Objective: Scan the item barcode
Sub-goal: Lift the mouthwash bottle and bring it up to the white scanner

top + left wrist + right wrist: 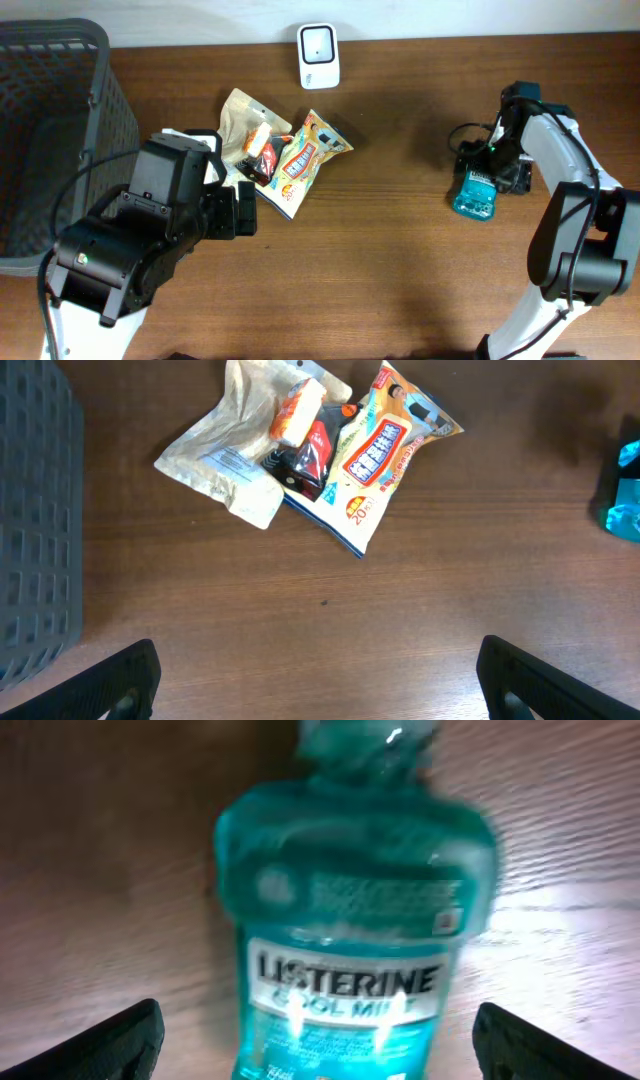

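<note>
I need to lower my right gripper onto the bottle's lower body (477,192) (335,1055) next, because that is below it and the gripper's open fingers are already clear on both sides.
A teal Listerine mouthwash bottle (474,200) lies flat on the wooden table at the right, label up. In the right wrist view the bottle (350,950) lies between my right gripper's fingers (115,1048), which stand wide apart and clear of it. My right gripper (490,172) hovers over the bottle's top end, open. A white barcode scanner (319,55) stands at the table's far edge. My left gripper (318,680) is open above bare wood, nothing between its fingers, a little short of a pile of snack packets (310,445).
A dark mesh basket (50,140) fills the left side of the table. The snack packets (285,150) lie in a heap near the middle, just right of my left gripper (245,210). Bare wood stretches between the packets and the bottle.
</note>
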{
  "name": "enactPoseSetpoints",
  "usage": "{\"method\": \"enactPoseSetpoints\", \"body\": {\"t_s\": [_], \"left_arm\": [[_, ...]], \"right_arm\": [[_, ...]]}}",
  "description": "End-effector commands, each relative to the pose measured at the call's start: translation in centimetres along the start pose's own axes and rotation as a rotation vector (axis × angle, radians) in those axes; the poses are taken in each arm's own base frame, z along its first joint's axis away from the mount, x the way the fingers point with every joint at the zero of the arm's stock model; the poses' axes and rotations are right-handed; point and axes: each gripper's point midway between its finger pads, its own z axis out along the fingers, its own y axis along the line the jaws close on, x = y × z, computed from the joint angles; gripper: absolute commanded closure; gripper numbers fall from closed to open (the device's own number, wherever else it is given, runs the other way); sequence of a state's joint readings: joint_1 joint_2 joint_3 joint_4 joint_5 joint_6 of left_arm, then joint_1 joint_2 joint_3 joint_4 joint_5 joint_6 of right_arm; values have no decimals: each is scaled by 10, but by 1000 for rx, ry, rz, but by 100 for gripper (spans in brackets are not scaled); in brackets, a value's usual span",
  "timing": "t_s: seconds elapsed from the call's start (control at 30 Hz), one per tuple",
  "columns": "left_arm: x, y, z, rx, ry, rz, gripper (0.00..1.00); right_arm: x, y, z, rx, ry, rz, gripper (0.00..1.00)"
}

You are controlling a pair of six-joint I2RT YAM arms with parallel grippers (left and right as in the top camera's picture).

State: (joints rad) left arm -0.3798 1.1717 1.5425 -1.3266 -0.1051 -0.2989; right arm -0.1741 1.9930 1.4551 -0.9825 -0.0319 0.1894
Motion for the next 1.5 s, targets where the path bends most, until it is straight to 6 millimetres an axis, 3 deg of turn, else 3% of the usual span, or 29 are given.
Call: {"method": "enactPoseSetpoints", "body": {"t_s": [0.0, 0.3, 0.43, 0.6, 0.67, 0.8, 0.9, 1.07, 1.27, 1.47], "left_arm": [[0, -2, 0, 6, 0, -3, 1], [0, -2, 0, 6, 0, -3, 1], [0, -2, 0, 6, 0, -4, 1], [0, -2, 0, 6, 0, -3, 1], [0, -2, 0, 6, 0, -3, 1], [0, -2, 0, 6, 0, -4, 1], [0, -2, 0, 6, 0, -3, 1], [0, -2, 0, 6, 0, -4, 1], [0, -2, 0, 6, 1, -3, 1], [0, -2, 0, 6, 0, -4, 1]], "right_arm": [[0, -14, 14, 70, -13, 39, 1], [16, -16, 40, 69, 1, 38, 6], [18, -17, 43, 68, -1, 38, 21], [10, -3, 44, 54, -39, 6, 40], [10, 6, 44, 47, -46, -16, 40], [8, 37, 40, 33, -75, -91, 40], [-2, 77, 24, -30, -121, -162, 40], [-34, 145, -25, -132, -272, -253, 41], [-73, 222, -94, -297, -521, -233, 45], [-94, 285, -131, -508, -708, -170, 45]]}}
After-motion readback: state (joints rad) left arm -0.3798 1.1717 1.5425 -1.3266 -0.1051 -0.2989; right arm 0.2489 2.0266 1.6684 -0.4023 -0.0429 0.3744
